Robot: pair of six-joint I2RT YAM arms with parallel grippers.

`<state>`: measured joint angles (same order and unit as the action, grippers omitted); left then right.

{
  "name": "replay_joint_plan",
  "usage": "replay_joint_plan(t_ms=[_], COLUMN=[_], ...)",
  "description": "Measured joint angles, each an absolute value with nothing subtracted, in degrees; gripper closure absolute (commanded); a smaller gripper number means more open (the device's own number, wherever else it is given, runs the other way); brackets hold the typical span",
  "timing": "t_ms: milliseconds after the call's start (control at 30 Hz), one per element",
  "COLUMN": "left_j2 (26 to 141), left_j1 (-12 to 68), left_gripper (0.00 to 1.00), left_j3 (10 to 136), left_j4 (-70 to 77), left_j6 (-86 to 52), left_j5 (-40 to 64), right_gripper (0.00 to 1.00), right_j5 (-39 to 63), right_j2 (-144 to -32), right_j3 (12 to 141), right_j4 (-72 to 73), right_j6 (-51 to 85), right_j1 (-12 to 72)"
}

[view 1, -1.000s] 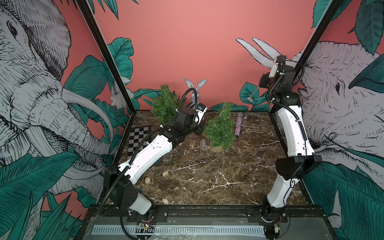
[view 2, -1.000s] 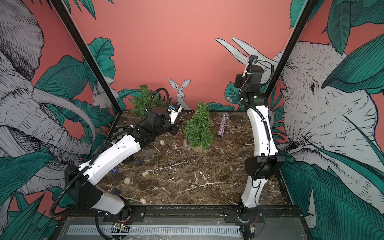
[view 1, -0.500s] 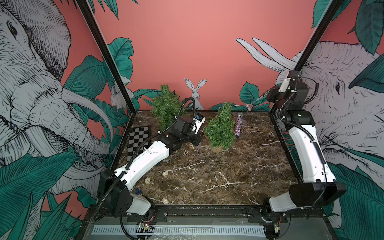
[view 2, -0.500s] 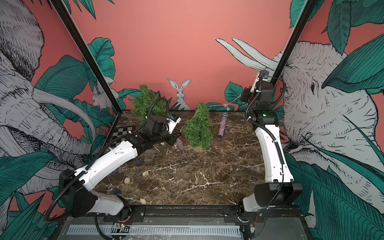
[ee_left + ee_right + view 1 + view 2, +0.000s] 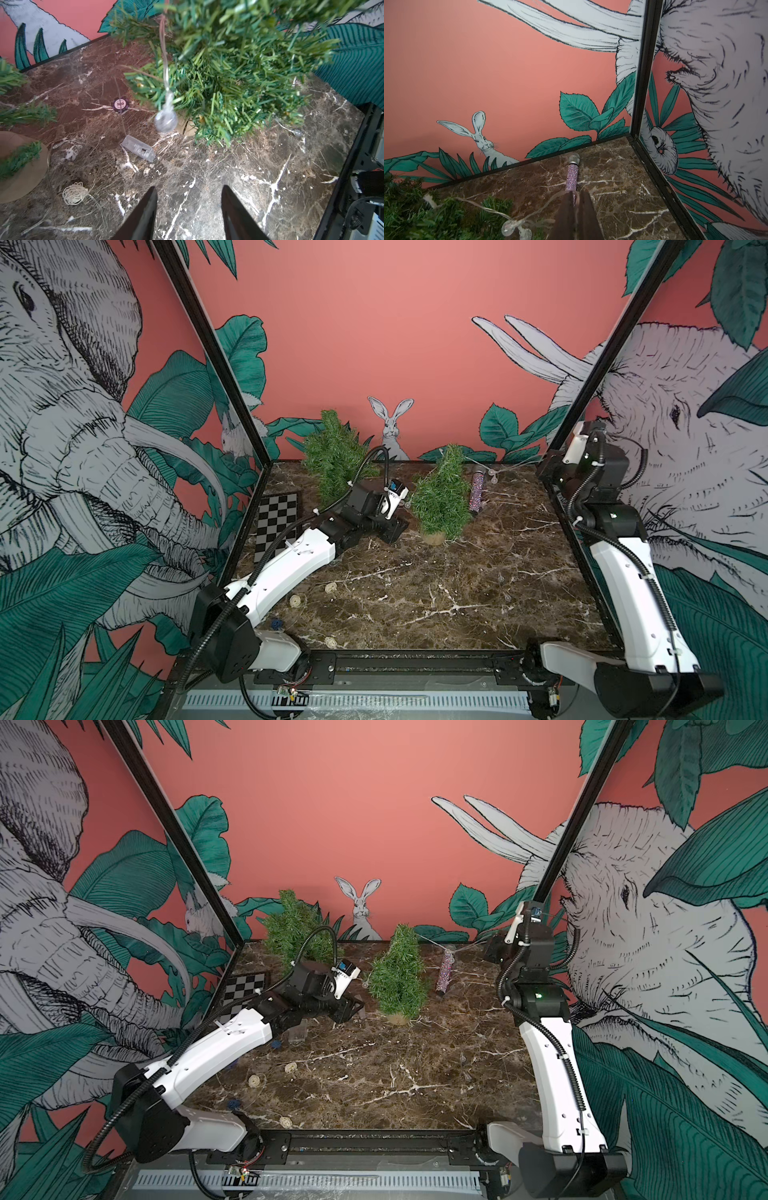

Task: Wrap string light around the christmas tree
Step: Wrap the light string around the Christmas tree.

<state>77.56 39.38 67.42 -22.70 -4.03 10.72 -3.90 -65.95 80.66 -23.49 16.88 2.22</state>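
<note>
The right gripper draws back and down toward the small tree (image 5: 441, 497) next and releases the loop, since the open marble near the microphone lies below the gripper and back of it.
The small christmas tree (image 5: 441, 497) (image 5: 398, 974) stands mid-table on a round base. The string light, a clear wire with round bulbs, runs from the tree's top (image 5: 500, 467) to my right gripper (image 5: 545, 467) (image 5: 493, 951) at the back right corner. In the right wrist view the right gripper (image 5: 576, 193) is shut on a loop of this wire, and two bulbs (image 5: 508, 227) hang beside it. One bulb (image 5: 166, 121) dangles in front of the tree (image 5: 228, 72). My left gripper (image 5: 188, 188) (image 5: 395, 531) is open and empty, low over the table left of the tree.
A second, taller tree (image 5: 332, 456) stands at the back left. A purple glitter microphone (image 5: 476, 491) (image 5: 572, 176) lies right of the small tree. A clear battery box (image 5: 138, 148), a poker chip (image 5: 121, 104), a wicker ball (image 5: 74, 193) and a checkerboard (image 5: 277, 520) lie on the marble.
My left gripper has opened, let go of the string light and dropped toward the table. My right arm has swung right and down to the back corner, leaving the wire slack.
</note>
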Motion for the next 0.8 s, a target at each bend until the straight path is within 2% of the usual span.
replay_joint_plan(t_ms=[333,433,467,633,800], left_j2=[70.5,71.2,71.7,79.8,92.0], left_j1=[40.8,48.1,51.4,62.7,65.8], left_gripper=[0.37,0.26,0.26,0.25,0.24], left_j3=[59.0,55.8,55.0,56.9,62.9], left_j4=[-18.5,-12.0,-9.0,5.1,17.3], left_j6=[-5.2,-4.1,-3.6,-1.8,-1.0], left_j5=[11.2,9.1,8.7,6.3,0.2], right_gripper=[1.0,1.0,1.0,1.0,1.0], right_j5=[4.1,8.0,9.1,12.3,15.8], right_j2=[-59.4,-57.8,-57.3,-56.4,-56.4], right_j3=[77.9,77.1,76.6,75.6,75.9], right_j4=[-33.2,-35.6,-36.4,-41.4,-44.2], right_j6=[18.9,20.0,20.3,21.0,22.0], right_j1=[2.2,2.2,2.2,2.2,2.2])
